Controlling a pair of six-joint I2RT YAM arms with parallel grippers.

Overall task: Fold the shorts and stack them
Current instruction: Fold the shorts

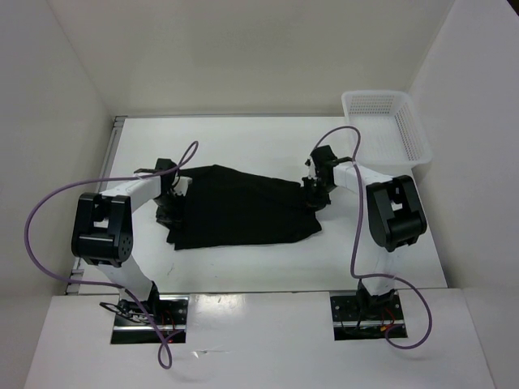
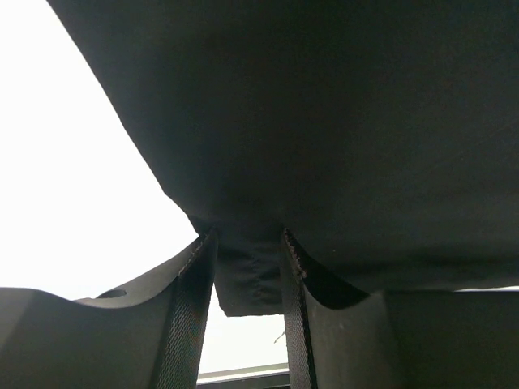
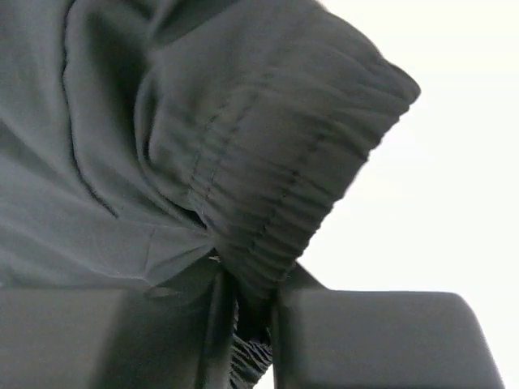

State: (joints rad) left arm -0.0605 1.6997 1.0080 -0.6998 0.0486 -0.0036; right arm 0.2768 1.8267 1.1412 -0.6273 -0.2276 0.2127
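The right gripper lifts the shorts' waistband next, carries it left in the top view and releases it over the leg hems, since the shorts lie folded leg on leg but still at full length.
The black shorts (image 1: pixel 243 207) lie spread across the middle of the white table. My left gripper (image 1: pixel 172 194) is at their left edge, shut on a hemmed fold of the black fabric (image 2: pixel 248 275) that sits between its fingers (image 2: pixel 188 308). My right gripper (image 1: pixel 315 190) is at their right edge, shut on the gathered elastic waistband (image 3: pixel 276 211), which bunches between its fingers (image 3: pixel 357 340). Both held edges look slightly lifted off the table. No pale mark shows.
A white mesh basket (image 1: pixel 388 121) stands at the back right corner of the table. White walls close the table in at left, back and right. Purple cables loop from both arms.
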